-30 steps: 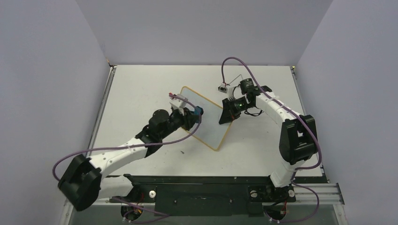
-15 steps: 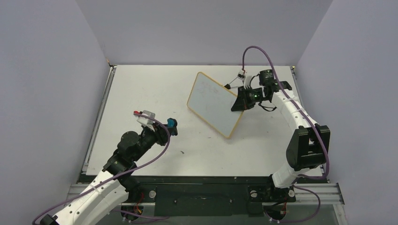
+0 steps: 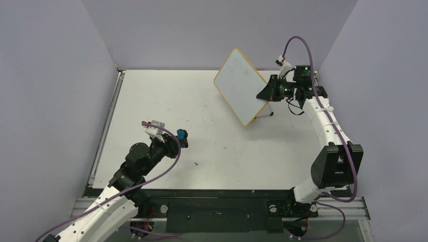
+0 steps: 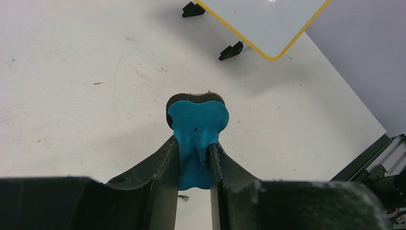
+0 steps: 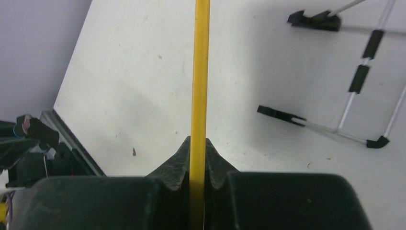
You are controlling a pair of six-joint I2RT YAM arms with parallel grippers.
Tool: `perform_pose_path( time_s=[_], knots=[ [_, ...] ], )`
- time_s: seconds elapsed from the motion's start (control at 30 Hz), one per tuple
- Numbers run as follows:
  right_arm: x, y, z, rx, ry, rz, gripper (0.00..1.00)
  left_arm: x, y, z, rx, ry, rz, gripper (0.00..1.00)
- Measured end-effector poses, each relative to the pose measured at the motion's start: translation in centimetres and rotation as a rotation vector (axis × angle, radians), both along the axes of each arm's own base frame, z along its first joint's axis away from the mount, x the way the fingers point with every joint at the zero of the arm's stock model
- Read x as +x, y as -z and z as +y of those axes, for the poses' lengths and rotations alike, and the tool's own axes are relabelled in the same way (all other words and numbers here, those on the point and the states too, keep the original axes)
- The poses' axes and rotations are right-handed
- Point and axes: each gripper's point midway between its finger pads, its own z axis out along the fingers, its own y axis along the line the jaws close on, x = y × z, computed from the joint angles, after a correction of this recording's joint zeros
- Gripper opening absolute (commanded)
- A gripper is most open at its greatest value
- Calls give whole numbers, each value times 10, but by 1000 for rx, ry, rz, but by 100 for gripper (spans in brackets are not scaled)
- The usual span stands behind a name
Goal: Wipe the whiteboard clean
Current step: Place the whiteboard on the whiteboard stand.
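Note:
The eraser goes down to the bare tabletop below next as my left gripper tilts downward and releases it there, since only faint marks show on the whiteboard (image 3: pixel 240 84).
The whiteboard (image 3: pixel 240 84), white with a thin yellow-wood frame, is held tilted above the table's back right. Only faint marks show on its face. My right gripper (image 3: pixel 266 94) is shut on its right edge. In the right wrist view the frame edge (image 5: pixel 200 72) runs straight up between the closed jaws of the right gripper (image 5: pixel 197 148). My left gripper (image 3: pixel 177 139) is at the near left, shut on the blue-and-black eraser (image 3: pixel 183 136). In the left wrist view the eraser (image 4: pixel 197 124) sticks out of the left gripper (image 4: pixel 194 158), with the whiteboard (image 4: pixel 261 19) far ahead.
The board's wire stand (image 5: pixel 364 72) with black feet (image 5: pixel 280 115) hangs beneath it over the white table (image 3: pixel 166 101). The feet also show in the left wrist view (image 4: pixel 231 50). Grey walls close in the left, back and right. A black rail (image 3: pixel 212 194) runs along the near edge.
The right arm has carried the whiteboard up and toward the back right. The left arm pulled back to the near left with the eraser, then stayed almost still.

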Motion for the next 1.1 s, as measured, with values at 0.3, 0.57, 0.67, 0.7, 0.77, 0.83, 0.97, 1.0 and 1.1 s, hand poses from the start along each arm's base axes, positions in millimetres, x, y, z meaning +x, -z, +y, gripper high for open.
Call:
perform_pose_path(
  time_s=[0.3, 0.57, 0.67, 0.7, 0.77, 0.83, 0.97, 1.0, 1.1],
  knots=[
    [32, -48, -41, 6, 234, -176, 0, 0, 2, 2, 5, -8, 5, 0],
    [30, -7, -61, -49, 347, -108, 0, 0, 4, 2, 10, -9, 11, 0],
    [27, 8, -65, -68, 364, -74, 0, 1, 4, 2, 10, -11, 11, 0],
    [26, 12, -65, -75, 367, -65, 0, 1, 4, 2, 10, -11, 11, 0],
    [26, 17, -67, -86, 370, -58, 0, 1, 3, 2, 10, -11, 10, 0],
    [26, 20, -68, -98, 368, -58, 0, 1, 4, 2, 10, -11, 11, 0],
    [27, 29, -70, -120, 363, -52, 0, 1, 4, 2, 10, -11, 11, 0],
    [28, 32, -71, -125, 362, -52, 0, 1, 4, 2, 11, -11, 12, 0],
    [26, 49, -71, -139, 359, -30, 0, 1, 5, 2, 13, -11, 14, 0]
  ],
)
